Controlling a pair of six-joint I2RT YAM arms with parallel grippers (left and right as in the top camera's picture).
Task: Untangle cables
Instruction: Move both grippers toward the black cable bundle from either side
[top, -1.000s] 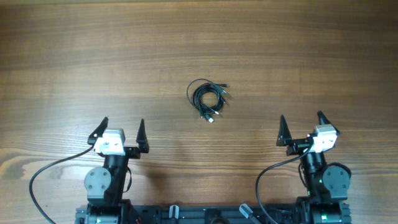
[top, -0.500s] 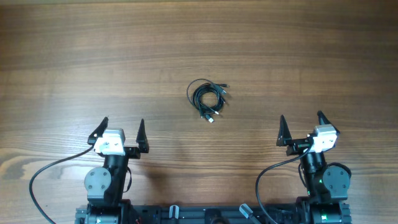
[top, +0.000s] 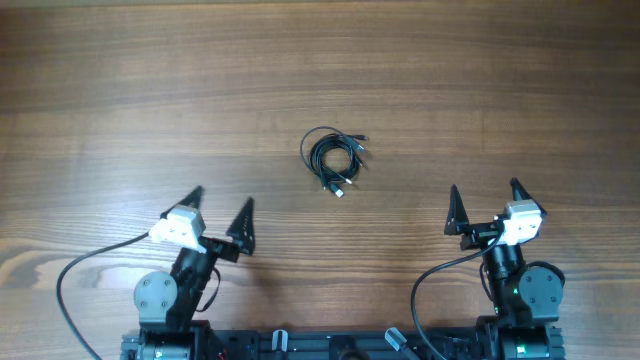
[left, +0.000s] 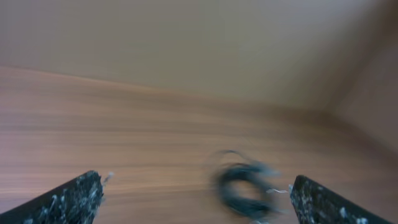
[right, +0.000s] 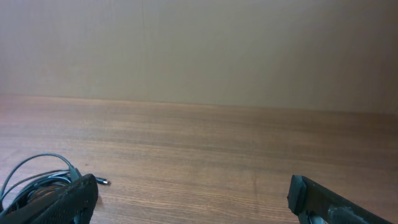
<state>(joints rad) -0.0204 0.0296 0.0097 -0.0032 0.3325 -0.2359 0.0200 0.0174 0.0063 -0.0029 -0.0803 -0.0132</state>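
Observation:
My left gripper will move outward and to the right in the overhead view, then down onto the cables' loose outer strand, because that strand arcs clear of the coil.
The cables lie in one small coiled black bundle with silver-tipped plugs at the middle of the wooden table. They show blurred in the left wrist view and partly at the left edge of the right wrist view. My left gripper is open and empty, near the front left, angled toward the bundle. My right gripper is open and empty at the front right, well apart from the bundle.
The thick black wiring of the left arm and of the right arm loops near the front edge. A plain wall rises behind the table's far edge.
My left gripper has turned to the right, toward the cable bundle, and shifted a little right. The right arm and the cables have not moved.

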